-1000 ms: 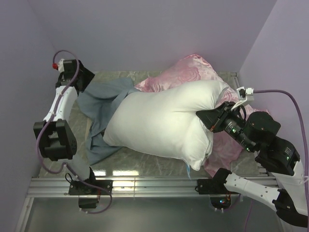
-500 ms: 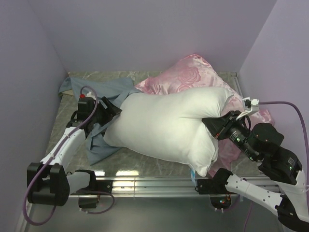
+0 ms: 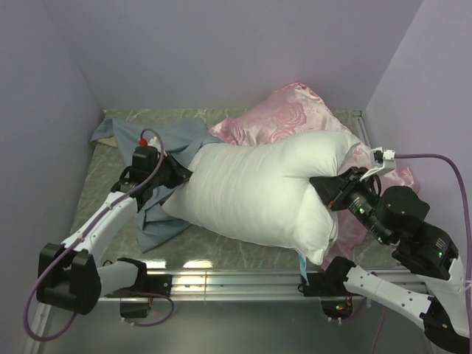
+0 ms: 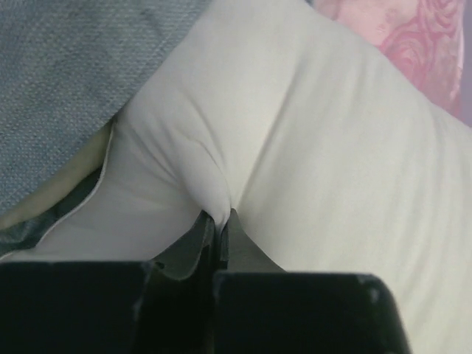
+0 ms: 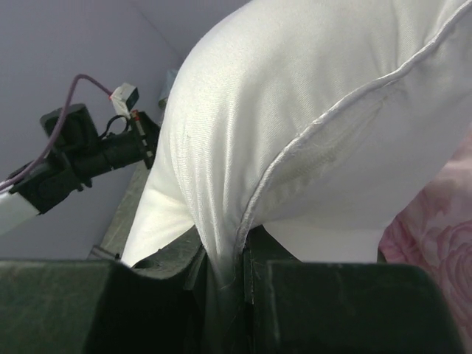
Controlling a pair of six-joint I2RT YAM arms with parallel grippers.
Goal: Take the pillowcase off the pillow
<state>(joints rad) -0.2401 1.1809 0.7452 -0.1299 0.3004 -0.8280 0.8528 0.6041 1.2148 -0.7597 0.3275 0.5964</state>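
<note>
I will lift my left gripper, then lower it back toward the tabletop by the metal bar (image 3: pixel 195 245) and let go, because the pillowcase (image 3: pixel 158 221) is partly under the pillow's end.
The plump white pillow (image 3: pixel 258 188) lies bare across the middle of the table. Left of it, partly under its end, sits the crumpled pillowcase (image 3: pixel 158 221), grey-blue side out. My left gripper (image 3: pixel 181 175) is at the pillow's left end; in the left wrist view the gripper (image 4: pixel 219 217) is shut on a pinched fold of the pillow (image 4: pixel 332 147), with the pillowcase (image 4: pixel 74 74) beside it. My right gripper (image 3: pixel 318 184) holds the pillow's right end; in the right wrist view the gripper (image 5: pixel 236 251) is shut on the piped seam of the pillow (image 5: pixel 295 88).
A pink satin rose-patterned cushion (image 3: pixel 287 114) lies behind and under the pillow's right side, and shows too in the wrist views (image 4: pixel 413 37) (image 5: pixel 442 243). Lilac walls close in the table at left, back and right. A metal rail (image 3: pixel 236 284) runs along the near edge.
My left arm came down from the back left corner to the pillow's left end and its jaws closed on a fold of the pillow. The right gripper kept its hold.
</note>
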